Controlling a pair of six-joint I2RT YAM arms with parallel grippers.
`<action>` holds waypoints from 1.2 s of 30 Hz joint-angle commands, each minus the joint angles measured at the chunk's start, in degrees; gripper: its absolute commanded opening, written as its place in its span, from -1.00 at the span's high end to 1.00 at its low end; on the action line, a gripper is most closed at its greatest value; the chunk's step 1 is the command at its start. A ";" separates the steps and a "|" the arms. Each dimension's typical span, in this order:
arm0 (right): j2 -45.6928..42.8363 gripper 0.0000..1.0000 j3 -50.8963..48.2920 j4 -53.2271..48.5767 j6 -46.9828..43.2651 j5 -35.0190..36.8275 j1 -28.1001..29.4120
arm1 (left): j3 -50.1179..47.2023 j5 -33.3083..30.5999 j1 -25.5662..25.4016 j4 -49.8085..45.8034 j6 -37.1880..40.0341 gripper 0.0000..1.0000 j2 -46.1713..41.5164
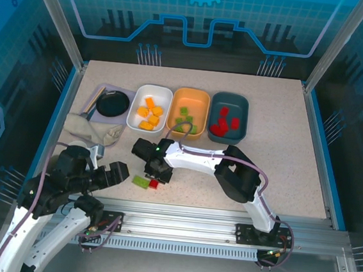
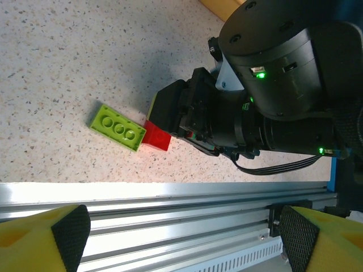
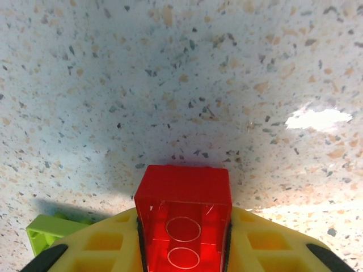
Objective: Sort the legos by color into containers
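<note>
Next, my right gripper lifts with its red lego, moves outward over the dark teal tub (image 1: pixel 230 97) and releases, because that tub already holds the red legos.
My right gripper (image 3: pixel 184 241) is shut on a red brick (image 3: pixel 184 192), its yellow fingers (image 3: pixel 96 246) pressed on both sides, low over the table. A light green brick (image 2: pixel 116 127) lies flat right beside the red brick (image 2: pixel 156 136); the two sit near the table's front edge (image 1: pixel 141 181). My left gripper (image 2: pixel 184 238) hangs open over the table's front left part, holding nothing, left of the bricks (image 1: pixel 121 171). At the back stand the containers: a white tub (image 1: pixel 162 90) with orange-yellow legos, an orange tub (image 1: pixel 192 93) with green ones, a dark teal tub (image 1: pixel 230 97) with red ones.
A black dish (image 1: pixel 112 103) on a grey tray and a crumpled cloth (image 1: pixel 89 130) lie at the back left. The aluminium rail (image 1: pixel 180 216) runs along the near edge. The right arm (image 1: pixel 199 157) stretches across the middle of the table.
</note>
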 commanded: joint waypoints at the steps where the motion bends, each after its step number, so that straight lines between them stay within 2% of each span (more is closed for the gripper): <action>1: -2.33 0.54 -1.17 -2.47 -2.69 3.08 -1.77 | -0.77 1.93 -0.14 3.94 -1.02 -0.80 1.98; 5: -8.43 0.55 -1.25 -6.59 -8.27 7.78 -3.73 | -1.42 2.61 -0.14 8.94 -1.76 -0.80 4.79; 9: -16.26 0.55 -2.97 -10.02 -15.25 11.99 -8.01 | -1.51 4.59 -0.30 18.27 -3.46 -0.79 10.73; 13: -22.02 0.55 -4.76 -10.36 -24.46 14.91 -15.91 | 2.17 3.96 -2.22 26.21 -3.76 -0.79 20.41; 17: -23.01 0.54 -3.50 -8.29 -36.53 17.03 -26.87 | 9.14 2.83 -4.83 31.95 -3.09 -0.80 32.85; 21: -17.43 0.55 1.68 -6.57 -44.72 16.89 -36.20 | 16.40 1.97 -5.91 35.74 -3.30 -0.80 44.26; 24: -11.44 0.55 6.64 -5.05 -48.13 15.90 -41.12 | 21.35 2.05 -6.10 38.76 -4.27 -0.80 51.52; 36: 11.63 0.56 28.82 -8.77 -53.66 17.30 -49.41 | 43.35 4.54 -6.93 40.90 -2.52 -0.80 74.56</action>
